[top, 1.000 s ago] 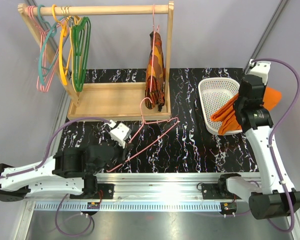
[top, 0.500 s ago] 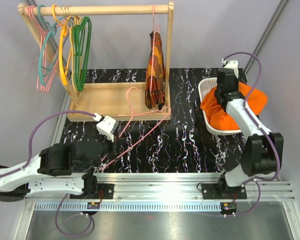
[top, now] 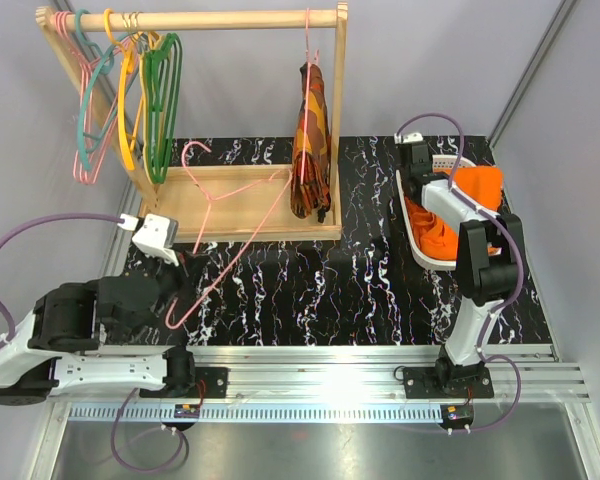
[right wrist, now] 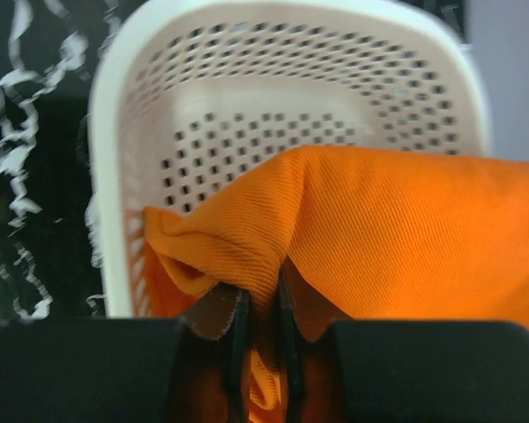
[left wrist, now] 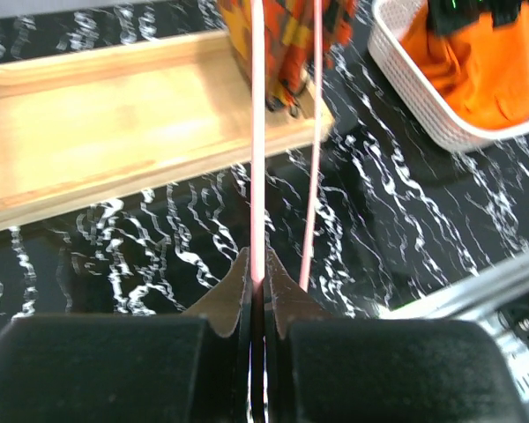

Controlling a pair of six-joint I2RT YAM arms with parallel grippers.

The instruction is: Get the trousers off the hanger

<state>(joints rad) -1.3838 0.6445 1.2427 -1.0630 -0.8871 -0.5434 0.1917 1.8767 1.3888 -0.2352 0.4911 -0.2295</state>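
Observation:
My right gripper should next go down into the white basket [top: 427,252] and let go of the fold of trousers [top: 477,186] there, because the inside of the basket is just below it and the hanger is bare.
The bare pale pink hanger [top: 242,186] is tilted over the wooden rack base, its hook up at the left. My left gripper [top: 183,272] is shut on one of its wires; the left wrist view shows the wire [left wrist: 257,132] clamped between the fingers of the left gripper [left wrist: 258,275]. The bright orange trousers [top: 477,186] are off the hanger and lie bunched in the white basket [top: 427,252]. My right gripper [top: 420,188] is over the basket's left rim, and in the right wrist view the gripper [right wrist: 263,300] is shut on a fold of the trousers [right wrist: 379,220].
A wooden rack [top: 220,20] at the back holds several coloured hangers [top: 130,100] and a patterned garment [top: 310,140] on another pink hanger. Its wooden base [top: 250,215] lies under the held hanger. Grey walls stand on both sides.
My left arm has pulled back to the left and carried the hanger up over the rack base. My right arm has folded in and brought the trousers down into the basket.

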